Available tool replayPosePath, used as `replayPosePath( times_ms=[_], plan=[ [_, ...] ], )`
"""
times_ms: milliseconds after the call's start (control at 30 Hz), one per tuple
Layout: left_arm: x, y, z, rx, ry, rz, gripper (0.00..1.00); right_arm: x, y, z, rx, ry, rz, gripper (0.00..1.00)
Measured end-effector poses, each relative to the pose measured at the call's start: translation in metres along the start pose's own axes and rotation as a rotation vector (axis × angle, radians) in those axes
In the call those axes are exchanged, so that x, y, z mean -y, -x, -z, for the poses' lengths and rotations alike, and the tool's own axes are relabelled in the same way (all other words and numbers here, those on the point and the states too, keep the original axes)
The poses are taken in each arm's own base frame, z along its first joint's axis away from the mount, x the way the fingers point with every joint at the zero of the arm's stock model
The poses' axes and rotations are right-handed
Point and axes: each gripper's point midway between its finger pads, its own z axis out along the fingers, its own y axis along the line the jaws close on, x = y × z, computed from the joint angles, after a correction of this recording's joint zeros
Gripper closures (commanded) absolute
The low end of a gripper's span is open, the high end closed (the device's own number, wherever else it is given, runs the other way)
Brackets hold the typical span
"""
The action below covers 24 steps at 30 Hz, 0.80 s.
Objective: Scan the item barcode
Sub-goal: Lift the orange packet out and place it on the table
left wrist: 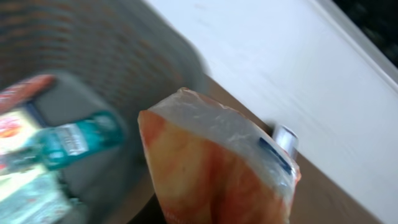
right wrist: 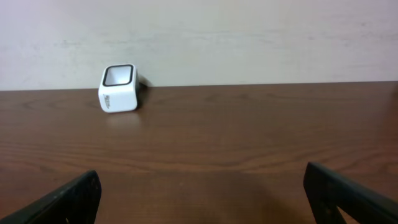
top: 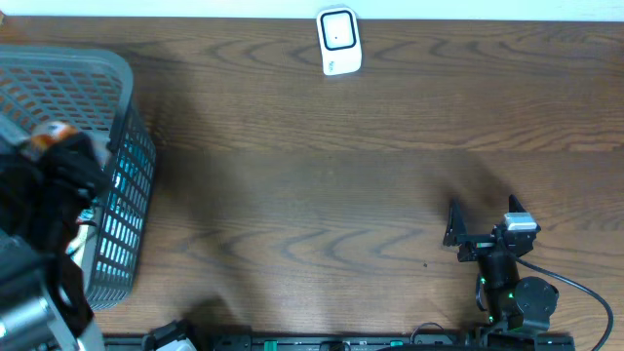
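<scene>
Next, my left gripper will carry the pouch [top: 49,135] past the basket's rim and down, then release it, since bare tabletop lies below and to its right in the overhead view.
The item is an orange-red pouch [left wrist: 217,174] with a clear top seal; it fills the lower middle of the left wrist view, blurred, lifted above the grey basket [left wrist: 130,43]. From overhead only a small orange part of the pouch [top: 49,135] shows by my left gripper [top: 60,148], which is shut on it over the basket [top: 129,117]; the fingers themselves are hidden. The white barcode scanner [top: 339,41] stands at the table's far edge, and it also shows in the wrist views [right wrist: 119,88] [left wrist: 286,138]. My right gripper [top: 485,219] rests low at the right, open and holding nothing.
Inside the basket lie a teal bottle [left wrist: 74,140] and other packets [left wrist: 22,93]. A cable [top: 585,292] runs from the right arm's base. A white wall [right wrist: 249,37] rises behind the table's far edge.
</scene>
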Motion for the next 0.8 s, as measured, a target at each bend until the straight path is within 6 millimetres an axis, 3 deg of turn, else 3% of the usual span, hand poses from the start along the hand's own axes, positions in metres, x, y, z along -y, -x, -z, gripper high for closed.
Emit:
replayPosePath(
  times_ms=[167, 300, 567, 800],
  plan=[
    [0.041, -0.044, -0.012, -0.173, -0.117, -0.13, 0.93, 0.0, 0.0, 0.0, 0.0, 0.0, 0.0, 0.01],
    [0.055, -0.089, -0.043, -0.344, -0.113, -0.23, 0.93, 0.0, 0.0, 0.0, 0.0, 0.0, 0.0, 0.01],
    [0.049, -0.194, -0.12, -0.689, 0.038, -0.408, 0.93, 0.0, 0.0, 0.0, 0.0, 0.0, 0.0, 0.01],
    [0.029, -0.257, -0.162, -0.882, 0.158, -0.481, 0.92, 0.0, 0.0, 0.0, 0.0, 0.0, 0.0, 0.01]
  ],
)
